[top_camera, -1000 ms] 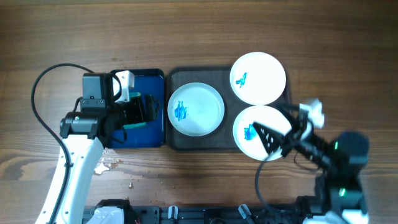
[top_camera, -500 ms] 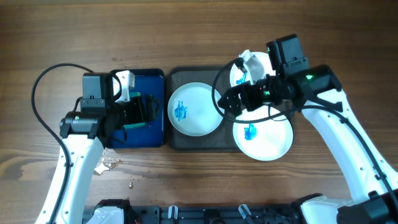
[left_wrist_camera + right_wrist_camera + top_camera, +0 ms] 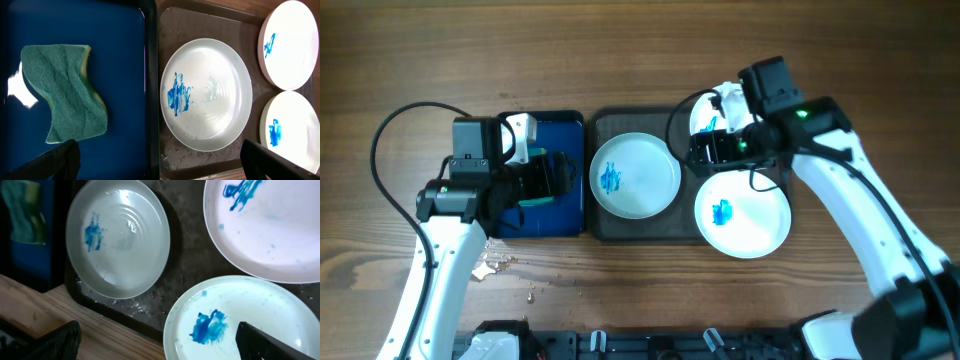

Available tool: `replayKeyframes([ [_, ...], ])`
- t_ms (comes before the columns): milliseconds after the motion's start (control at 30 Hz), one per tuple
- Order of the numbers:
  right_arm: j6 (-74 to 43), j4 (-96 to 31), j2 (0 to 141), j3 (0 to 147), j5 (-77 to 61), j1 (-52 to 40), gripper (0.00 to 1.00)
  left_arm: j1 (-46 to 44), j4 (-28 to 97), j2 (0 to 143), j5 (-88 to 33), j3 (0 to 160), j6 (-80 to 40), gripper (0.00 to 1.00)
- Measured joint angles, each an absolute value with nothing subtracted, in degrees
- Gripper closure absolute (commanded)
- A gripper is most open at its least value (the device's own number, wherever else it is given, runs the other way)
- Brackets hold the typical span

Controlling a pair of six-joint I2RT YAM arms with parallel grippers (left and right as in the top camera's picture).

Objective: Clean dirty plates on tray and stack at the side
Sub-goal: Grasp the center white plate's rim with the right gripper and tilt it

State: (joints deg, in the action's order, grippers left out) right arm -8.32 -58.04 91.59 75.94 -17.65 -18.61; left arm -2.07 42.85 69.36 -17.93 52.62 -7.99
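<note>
My right gripper is to go down and to the left in the overhead view next, onto the plate nearest the sponge, on the plate's rim that faces the other plates, where there is room for a finger beside it.
Three white plates with blue smears lie on the dark grey tray [image 3: 618, 127]: one at the left [image 3: 635, 175], one at the front right [image 3: 742, 213], and one at the back right [image 3: 704, 124], largely hidden under my right arm. My right gripper [image 3: 708, 150] hovers open and empty above the tray between the plates. In the right wrist view [image 3: 157, 342] its fingers frame the front right plate [image 3: 240, 320]. My left gripper [image 3: 555, 176] is open and empty above the blue tray [image 3: 560, 125]. A green sponge [image 3: 65, 92] lies there.
The blue tray stands against the grey tray's left edge. A small wet patch [image 3: 495, 263] lies on the wooden table at the front left. The front right and back right plates overhang the grey tray's rim.
My right arm has swung from the table's front right up over the back right plate and the tray. The left arm, plates and sponge have not moved.
</note>
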Motion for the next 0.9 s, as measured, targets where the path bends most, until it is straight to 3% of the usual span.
replayKeyframes([
  [167,-9.7,-52.9,104.6,75.9,-19.8,-18.6,0.02,-2.1,42.8,69.4,-17.9,52.6,-8.0,0.0],
  [233,-9.7,-48.4,108.9,75.9,-25.3,-18.6,0.22,-2.1,42.9,69.4,-17.9,52.6,-8.0,0.0],
  [300,-10.1,-46.2,110.7,75.9,-27.9,-18.6,0.26,-2.1,42.9,69.4,-17.9,52.6,-8.0,0.0],
  [367,-10.9,-44.8,110.9,75.9,-29.0,-18.6,0.49,-2.1,42.9,69.4,-17.9,52.6,-8.0,0.0],
  [600,-14.8,-44.4,112.8,75.9,-28.2,-19.6,0.53,-2.1,42.9,69.4,-17.9,52.6,-8.0,0.0],
  [733,-15.8,-44.2,115.9,75.9,-27.4,-22.2,0.82,-2.1,42.9,69.4,-17.9,52.6,-8.0,0.0],
  [767,-16.4,-44.2,116.1,75.9,-26.6,-22.7,0.96,-2.1,42.9,69.4,-17.9,52.6,-8.0,0.0],
  [900,-18.0,-44.2,116.2,75.9,-24.8,-23.0,0.96,-2.1,42.9,69.4,-17.9,52.6,-8.0,0.0],
])
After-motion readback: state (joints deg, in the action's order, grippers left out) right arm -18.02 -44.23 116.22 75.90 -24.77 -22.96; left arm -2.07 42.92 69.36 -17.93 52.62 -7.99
